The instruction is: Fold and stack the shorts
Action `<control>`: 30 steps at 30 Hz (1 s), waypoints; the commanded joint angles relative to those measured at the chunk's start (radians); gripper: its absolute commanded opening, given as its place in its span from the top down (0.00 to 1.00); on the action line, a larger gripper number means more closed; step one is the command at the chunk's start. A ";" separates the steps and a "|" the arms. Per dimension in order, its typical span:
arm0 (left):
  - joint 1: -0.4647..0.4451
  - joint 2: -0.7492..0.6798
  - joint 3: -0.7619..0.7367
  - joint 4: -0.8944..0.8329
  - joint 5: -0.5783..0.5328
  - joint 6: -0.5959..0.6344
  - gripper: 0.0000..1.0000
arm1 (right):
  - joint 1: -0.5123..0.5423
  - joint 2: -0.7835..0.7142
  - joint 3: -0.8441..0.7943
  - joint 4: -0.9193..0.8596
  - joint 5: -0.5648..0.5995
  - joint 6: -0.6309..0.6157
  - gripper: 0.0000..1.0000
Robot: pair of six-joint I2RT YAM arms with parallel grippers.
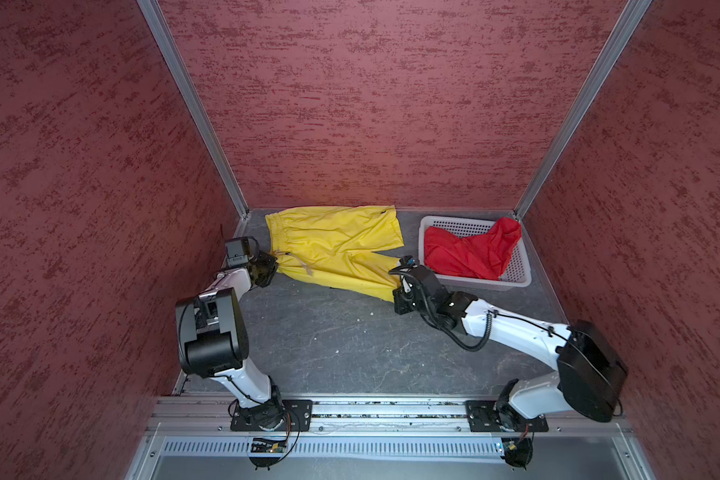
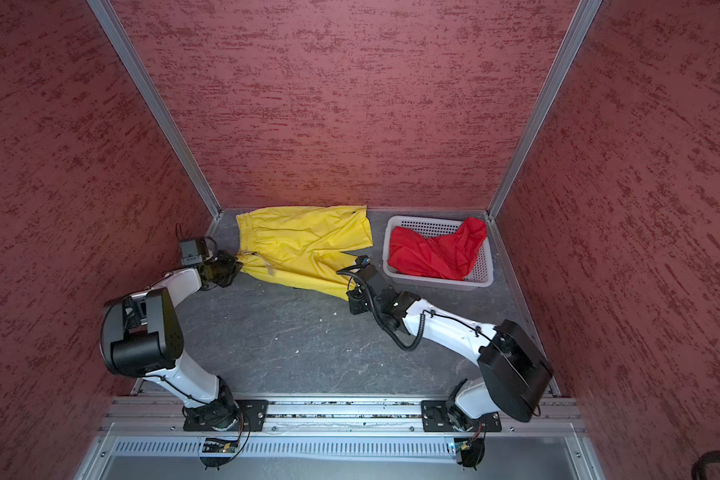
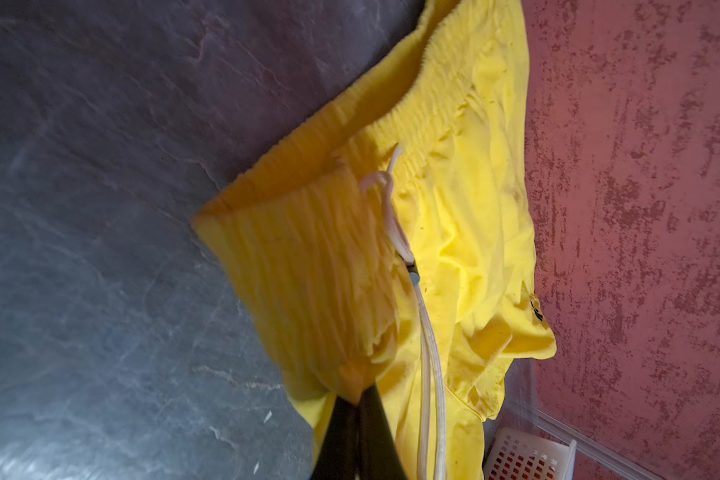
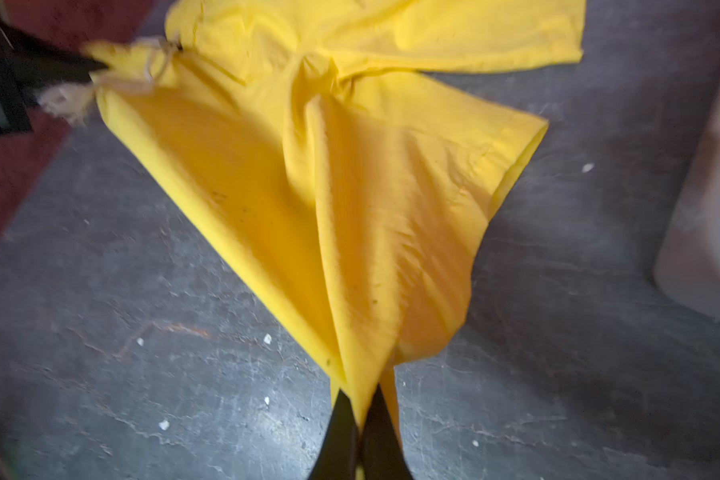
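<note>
I next need to draw my left gripper back toward my base and release the shorts just above the bare tabletop there, as the near leg hangs in folds between both grips.
The yellow shorts [image 1: 333, 245] [image 2: 304, 245] lie spread at the back of the grey table, waistband to the left, legs to the right. My left gripper [image 1: 273, 266] [image 3: 356, 395] is shut on the near corner of the gathered waistband [image 3: 308, 257], beside the pale drawstring [image 3: 429, 353]. My right gripper [image 1: 395, 293] [image 4: 360, 409] is shut on the hem of the near leg, which is lifted off the table between the two grips. The red shorts [image 1: 470, 253] [image 2: 433, 253] lie crumpled in the white basket, one part draped over its far right corner.
The white perforated basket [image 1: 520, 274] [image 2: 485, 270] stands at the back right, close to my right arm. Dark red walls enclose the table on three sides. An aluminium rail [image 1: 391, 411] with both arm bases runs along the front edge.
</note>
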 commanded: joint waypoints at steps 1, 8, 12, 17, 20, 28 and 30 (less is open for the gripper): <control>-0.003 -0.116 0.018 -0.110 -0.047 0.048 1.00 | -0.052 -0.092 -0.039 -0.038 -0.050 0.048 1.00; -0.044 -0.357 0.066 -0.283 -0.104 0.087 1.00 | -0.091 -0.259 -0.024 -0.181 -0.095 0.031 1.00; -0.077 -0.413 0.096 -0.369 -0.150 0.110 1.00 | -0.094 -0.296 -0.043 -0.217 -0.058 0.026 1.00; -0.125 -0.356 0.093 -0.377 -0.172 0.122 1.00 | -0.105 -0.192 -0.056 -0.192 -0.066 0.051 1.00; -0.143 -0.296 0.063 -0.359 -0.164 0.119 1.00 | -0.109 -0.101 -0.047 -0.170 -0.091 0.069 1.00; -0.137 -0.193 -0.029 -0.338 -0.170 0.118 0.91 | -0.125 0.115 0.025 -0.156 -0.078 0.080 0.98; -0.136 -0.171 -0.023 -0.371 -0.168 0.127 0.89 | -0.129 0.140 0.049 -0.169 -0.063 0.073 0.97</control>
